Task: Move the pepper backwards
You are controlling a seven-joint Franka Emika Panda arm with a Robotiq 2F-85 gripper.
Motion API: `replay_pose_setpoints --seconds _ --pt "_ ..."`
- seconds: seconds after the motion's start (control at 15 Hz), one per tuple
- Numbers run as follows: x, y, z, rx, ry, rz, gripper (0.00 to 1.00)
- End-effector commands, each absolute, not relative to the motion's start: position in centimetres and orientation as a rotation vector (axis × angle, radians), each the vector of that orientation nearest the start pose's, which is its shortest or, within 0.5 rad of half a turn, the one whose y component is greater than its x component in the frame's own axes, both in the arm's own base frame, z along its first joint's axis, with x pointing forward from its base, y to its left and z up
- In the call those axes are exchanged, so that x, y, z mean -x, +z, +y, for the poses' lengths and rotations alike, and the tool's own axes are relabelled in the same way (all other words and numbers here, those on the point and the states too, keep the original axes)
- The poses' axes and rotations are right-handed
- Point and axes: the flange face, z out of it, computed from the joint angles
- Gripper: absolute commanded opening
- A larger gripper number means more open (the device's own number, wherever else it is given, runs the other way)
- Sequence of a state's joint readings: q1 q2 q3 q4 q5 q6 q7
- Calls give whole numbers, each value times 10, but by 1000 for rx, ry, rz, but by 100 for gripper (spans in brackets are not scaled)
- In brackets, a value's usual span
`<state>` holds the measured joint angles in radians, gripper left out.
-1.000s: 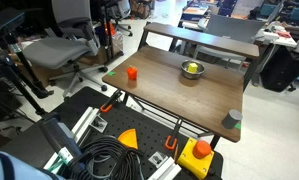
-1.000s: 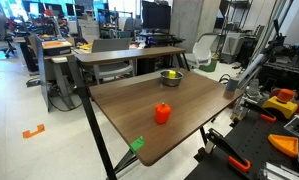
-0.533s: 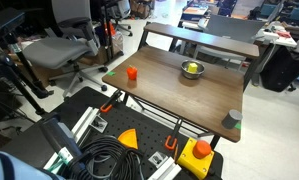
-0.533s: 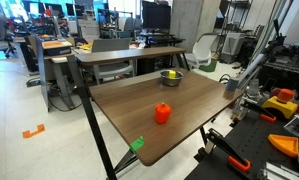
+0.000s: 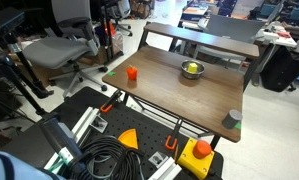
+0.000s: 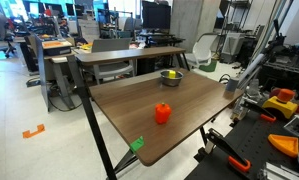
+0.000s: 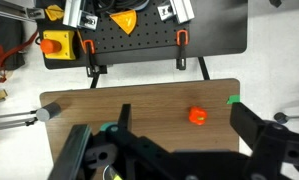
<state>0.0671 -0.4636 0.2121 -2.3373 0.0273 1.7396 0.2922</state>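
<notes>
The gripper moves down a long way toward the table next, its open fingers passing down around the pepper's sides, since the pepper stands far below it.
A small orange-red pepper [image 5: 132,73] stands on the brown wooden table [image 5: 179,100] near one corner. It shows in both exterior views [image 6: 163,113] and in the wrist view [image 7: 197,116]. My gripper [image 7: 182,110] shows only in the wrist view. It hangs high above the table, its two black fingers spread wide on either side of the pepper's place in the picture, far from touching it. It is open and empty.
A metal bowl [image 5: 192,70] with something yellow-green inside stands further along the table [image 6: 170,76]. A grey cylinder [image 5: 232,119] sits at another corner. Green tape [image 6: 137,144] marks the corner by the pepper. An office chair [image 5: 64,45], cables and a yellow box with a red button [image 5: 199,155] surround the table.
</notes>
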Motion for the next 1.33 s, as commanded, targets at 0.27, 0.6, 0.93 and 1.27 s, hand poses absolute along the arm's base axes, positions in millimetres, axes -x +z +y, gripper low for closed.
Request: replay_pose_setpoints --seconds 0.27,0.6,0.93,1.27 --pt "-497 378 186 3169 123 95 100" --pt "-519 311 218 3195 135 84 100" --pt "-531 249 223 3255 267 145 100" --pt "-539 194 211 3270 407 215 100"
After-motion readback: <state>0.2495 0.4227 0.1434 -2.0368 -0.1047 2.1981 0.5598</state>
